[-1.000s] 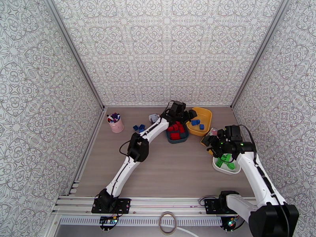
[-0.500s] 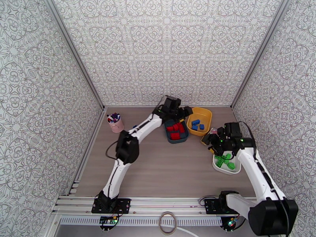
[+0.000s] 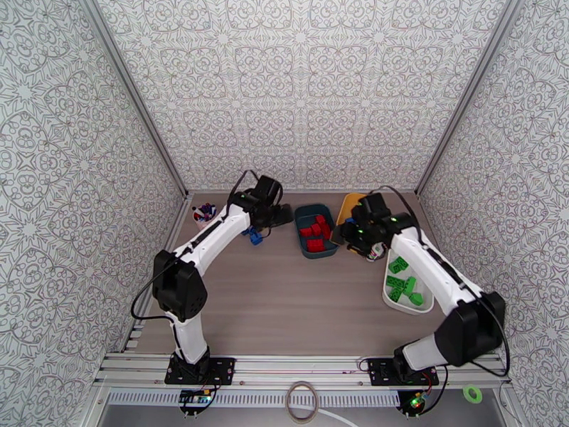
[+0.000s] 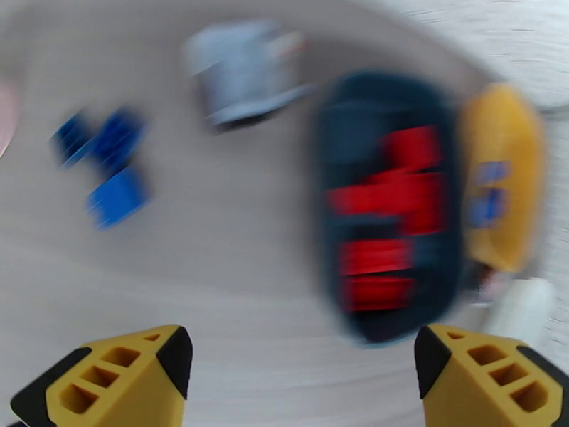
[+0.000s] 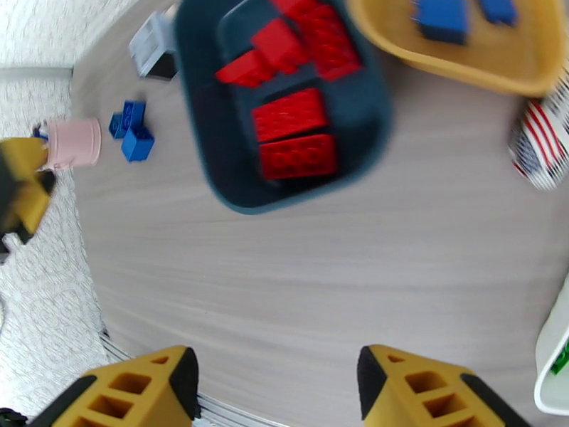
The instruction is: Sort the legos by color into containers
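I need to move my left gripper toward the pink cup next and lower it around the nearest blue lego, because the near side of that lego is clear.
Three loose blue legos [image 3: 253, 235] [image 4: 107, 169] lie on the table left of the containers. My left gripper [image 3: 281, 216] [image 4: 302, 364] hovers just right of them, open and empty. The dark teal container [image 3: 306, 212] [image 5: 213, 151] holds several red legos [image 3: 315, 233] [image 5: 293, 136]. The yellow container [image 3: 351, 202] [image 5: 462, 62] holds blue legos [image 5: 441, 12] and is partly hidden by my right arm. The white container [image 3: 388, 294] holds several green legos [image 3: 402, 285]. My right gripper [image 3: 350, 235] [image 5: 277, 382] hangs open and empty between the teal and yellow containers.
A pink cup [image 3: 205, 215] [image 5: 71, 144] with pens stands at the back left. A small white-grey cube gadget [image 4: 242, 72] [image 5: 153, 48] sits behind the blue legos. A striped object [image 5: 544, 144] lies near the yellow container. Bare table stretches toward the near edge.
My left arm swung left from above the teal and yellow containers to the loose blue legos and its jaws widened. My right arm moved left from above the white container toward the teal one.
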Robot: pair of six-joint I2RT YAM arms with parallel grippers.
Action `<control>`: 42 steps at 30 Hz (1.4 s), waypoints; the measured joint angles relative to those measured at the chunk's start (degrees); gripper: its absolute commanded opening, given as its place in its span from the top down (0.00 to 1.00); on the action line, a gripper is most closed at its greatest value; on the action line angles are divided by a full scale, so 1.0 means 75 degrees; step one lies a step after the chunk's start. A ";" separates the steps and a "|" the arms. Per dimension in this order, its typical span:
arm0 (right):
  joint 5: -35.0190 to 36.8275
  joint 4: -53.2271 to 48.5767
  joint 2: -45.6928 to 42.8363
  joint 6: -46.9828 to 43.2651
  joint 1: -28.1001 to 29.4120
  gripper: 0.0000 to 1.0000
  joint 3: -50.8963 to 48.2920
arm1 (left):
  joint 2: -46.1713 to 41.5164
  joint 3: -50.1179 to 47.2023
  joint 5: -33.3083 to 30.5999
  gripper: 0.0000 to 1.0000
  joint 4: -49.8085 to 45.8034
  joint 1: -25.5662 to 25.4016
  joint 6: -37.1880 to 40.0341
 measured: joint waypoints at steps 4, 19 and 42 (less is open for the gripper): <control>0.0256 -0.0312 0.0831 -0.0254 0.0571 0.34 0.0950 | 0.0000 -0.0501 -0.0207 0.10 -0.0242 0.0373 -0.0122; 0.0676 -0.1084 0.2731 -0.0825 0.1483 0.26 0.2917 | 0.1288 -0.0172 -0.0102 0.09 -0.0306 0.1326 -0.0093; 0.0682 -0.1533 0.3471 -0.0906 0.1483 0.27 0.3876 | 0.3515 0.1722 0.0382 0.38 -0.0764 0.1749 0.0090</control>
